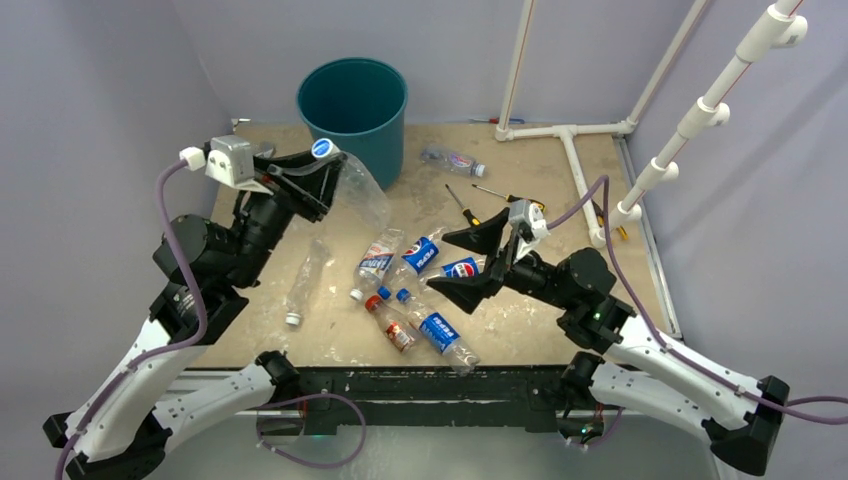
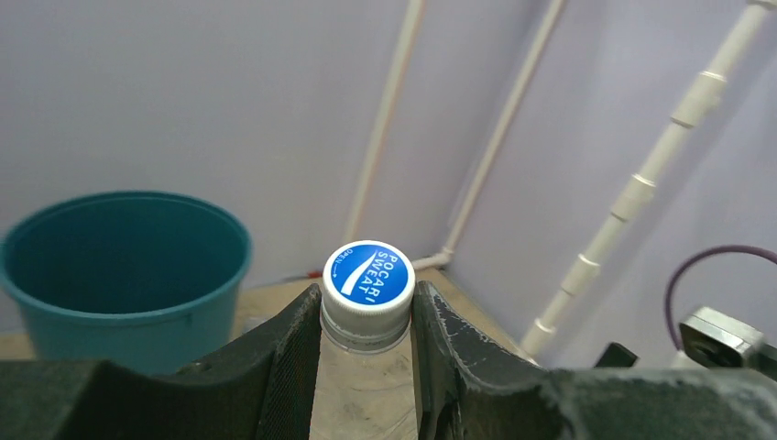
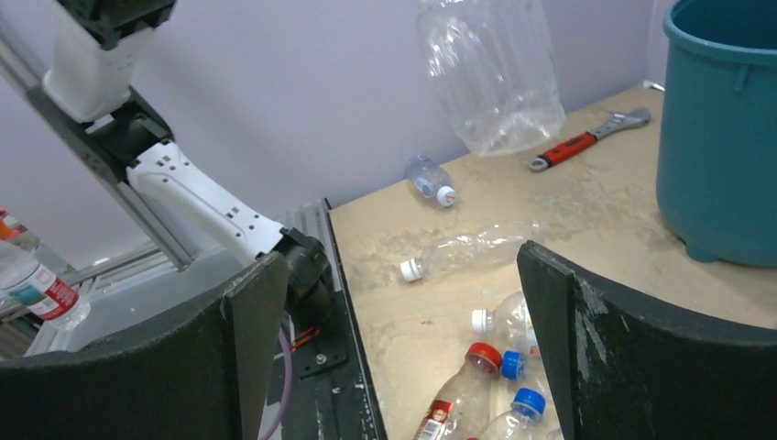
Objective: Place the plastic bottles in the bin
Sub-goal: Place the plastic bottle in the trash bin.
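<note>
My left gripper carries the clear bottle outward over the bin's opening (image 1: pixel 352 94) (image 2: pixel 126 253) next and releases it there, since that opening lies outward of the gripper.
My left gripper (image 1: pixel 322 172) is shut on the neck of a large clear bottle (image 1: pixel 362 192) with a blue-and-white cap (image 2: pixel 367 273), held in the air just in front of the teal bin (image 1: pixel 353 100). The bin also shows in the left wrist view (image 2: pixel 119 275) and the right wrist view (image 3: pixel 724 137). My right gripper (image 1: pixel 468 262) is open and empty, above a cluster of several bottles: Pepsi-labelled ones (image 1: pixel 421 253), a red-capped one (image 1: pixel 392 325) and a blue-capped one (image 1: pixel 440 330). A clear bottle (image 1: pixel 303 282) lies at the left. Another (image 1: pixel 452 160) lies right of the bin.
Screwdrivers (image 1: pixel 462 204) lie right of centre. A red-handled wrench (image 3: pixel 586 139) lies near the bin. A white pipe frame (image 1: pixel 570 150) stands at the back right. Grey walls close in three sides.
</note>
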### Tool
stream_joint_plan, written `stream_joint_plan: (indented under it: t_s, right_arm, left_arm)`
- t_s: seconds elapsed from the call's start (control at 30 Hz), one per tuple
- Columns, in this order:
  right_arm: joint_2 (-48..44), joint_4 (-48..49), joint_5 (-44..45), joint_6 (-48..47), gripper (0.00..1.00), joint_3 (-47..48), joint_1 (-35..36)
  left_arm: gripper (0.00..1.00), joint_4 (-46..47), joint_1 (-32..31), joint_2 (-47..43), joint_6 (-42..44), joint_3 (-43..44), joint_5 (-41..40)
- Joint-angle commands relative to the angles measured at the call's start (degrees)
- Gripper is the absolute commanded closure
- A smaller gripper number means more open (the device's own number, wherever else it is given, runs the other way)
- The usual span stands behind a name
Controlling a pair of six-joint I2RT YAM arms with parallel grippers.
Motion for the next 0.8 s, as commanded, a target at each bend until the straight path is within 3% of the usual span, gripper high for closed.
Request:
stream_joint_plan:
  t_s: [0.0,0.07,0.2,0.4,0.57,0.77]
  right_arm:
    - [1.62,6.02,6.27,2.54,0.01,-0.36,-0.09]
    - [0.96,10.8,12.73,4.55,0.01,-3.18,-0.09]
    - [2.88,22.37,18.3,9.32,0.01,-9.17,-0.09]
    - [10.02,18.3,21.1,10.63,0.01,-5.04,-0.18]
    - [5.83,22.35,22.04,10.26,0.02,-8.84,-0.18]
    - [2.19,15.55,22.09,12.03,0.02,-10.32,-0.18]
  left_arm:
    - [1.0,3.86,0.04,0.77,7.56,-0.55,-12.61]
    - [1.0,7.24,0.04,2.95,10.26,-0.02,-13.93]
    - [1.0,3.03,0.04,9.74,13.81,6.54,-17.85]
    - [1.0,10.0,0.04,9.74,19.13,7.03,-22.35]
    - [1.0,13.23,0.04,10.32,23.64,7.03,-22.19]
    - [1.0,19.74,0.03,15.36,31.99,9.76,-23.51]
